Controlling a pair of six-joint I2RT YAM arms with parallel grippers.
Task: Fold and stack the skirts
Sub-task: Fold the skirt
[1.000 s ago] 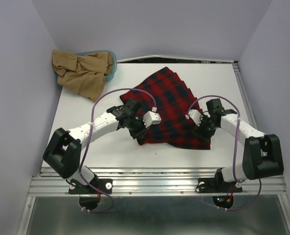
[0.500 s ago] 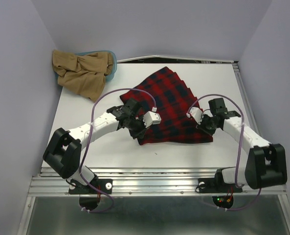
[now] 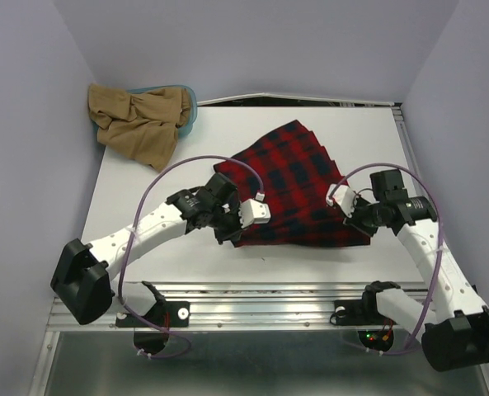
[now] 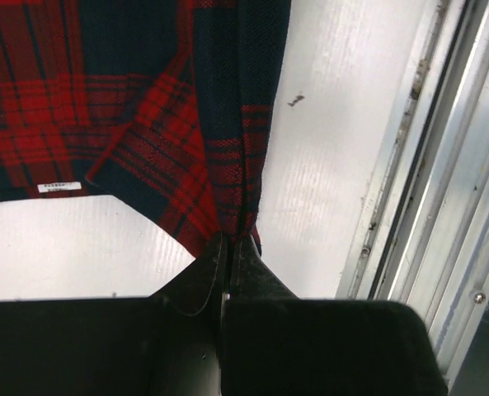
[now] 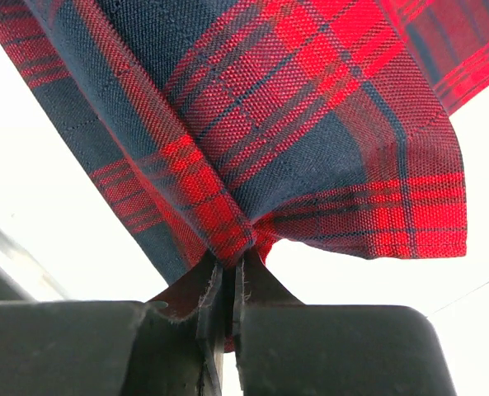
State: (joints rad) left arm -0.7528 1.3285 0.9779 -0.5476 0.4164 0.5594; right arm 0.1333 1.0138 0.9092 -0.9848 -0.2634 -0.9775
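Observation:
The far end of the skirt lies outward of my right gripper, so it needs to carry the pinched corner outward next and release it at the plaid skirt's far end (image 3: 306,142).
The red plaid skirt (image 3: 298,186) lies spread on the white table, its near edge lifted at both corners. My left gripper (image 3: 228,233) is shut on its near left corner; the left wrist view shows the plaid skirt (image 4: 186,124) pinched between the fingertips (image 4: 215,256). At the near right corner my right gripper (image 3: 361,224) is shut on the cloth, and the plaid skirt (image 5: 269,107) bunches up into my right gripper (image 5: 232,264). The tan-brown skirt (image 3: 137,120) is crumpled at the far left corner, draped over a teal tub (image 3: 188,103).
The metal rail (image 3: 260,293) runs along the table's near edge, close to both grippers. Grey walls close in the left, far and right sides. A bare strip of white table (image 3: 310,257) shows between the skirt and the rail.
The right gripper closed on the plaid skirt's near right corner. Both arms then moved toward the near edge and outward, pulling the skirt's near edge taut and lifting it.

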